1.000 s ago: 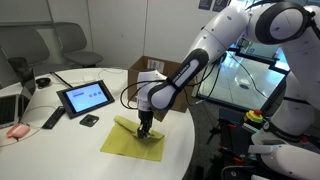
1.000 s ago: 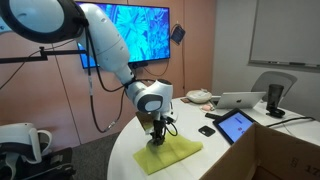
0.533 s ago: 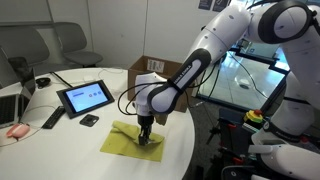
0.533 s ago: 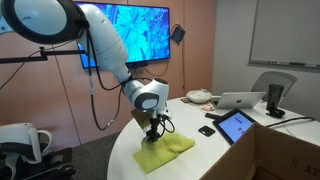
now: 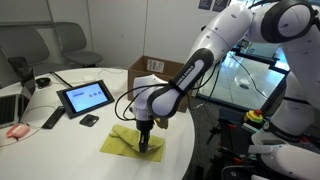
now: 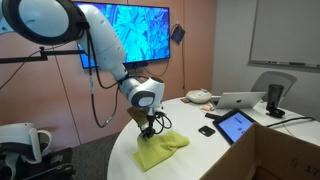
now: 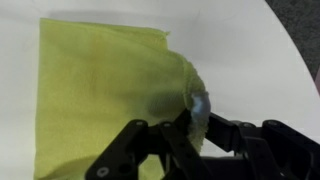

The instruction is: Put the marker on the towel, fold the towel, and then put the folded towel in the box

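Observation:
My gripper brings the folded edge down next, then draws it back toward the table's curved rim.
The yellow-green towel (image 5: pixel 122 143) (image 6: pixel 162 152) lies on the round white table (image 5: pixel 60 150), near its edge. My gripper (image 5: pixel 143 142) (image 6: pixel 147 132) is shut on one edge of the towel and holds that edge raised, so the cloth bunches and doubles over. In the wrist view the towel (image 7: pixel 100 80) spreads flat to the left, and its pinched edge curls up between the black fingers of the gripper (image 7: pixel 190 120). The brown cardboard box (image 5: pixel 150 68) stands open behind the arm. The marker is hidden.
A black-framed tablet (image 5: pixel 85 97) (image 6: pixel 237 125) stands on the table with a small black object (image 5: pixel 89 120) (image 6: pixel 207 130) beside it. A remote (image 5: pixel 52 119) and a laptop (image 6: pixel 240 100) lie further off. The table's curved edge (image 7: pixel 285 50) runs close to the towel.
My gripper has dragged the pinched towel edge across the cloth. The towel was nearly flat a second ago and is now partly doubled over and bunched.

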`<state>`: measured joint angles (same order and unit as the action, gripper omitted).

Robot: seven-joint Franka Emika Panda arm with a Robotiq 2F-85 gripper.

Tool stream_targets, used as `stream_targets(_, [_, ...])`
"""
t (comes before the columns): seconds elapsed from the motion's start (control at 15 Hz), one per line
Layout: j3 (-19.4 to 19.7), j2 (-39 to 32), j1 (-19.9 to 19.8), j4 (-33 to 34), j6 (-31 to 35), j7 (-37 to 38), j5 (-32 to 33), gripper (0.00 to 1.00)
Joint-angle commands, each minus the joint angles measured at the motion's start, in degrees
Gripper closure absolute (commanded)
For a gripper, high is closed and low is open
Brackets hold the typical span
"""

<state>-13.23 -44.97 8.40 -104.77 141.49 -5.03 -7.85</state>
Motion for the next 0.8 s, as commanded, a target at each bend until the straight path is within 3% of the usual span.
stream_targets(0.0, [-2.22, 2.16, -1.20, -2.19, -2.37, -4.42, 0.05, 0.94])
stream_targets(0.73, [0.59, -0.82, -1.98, -1.58, -10.42, -4.84, 0.26, 0.94])
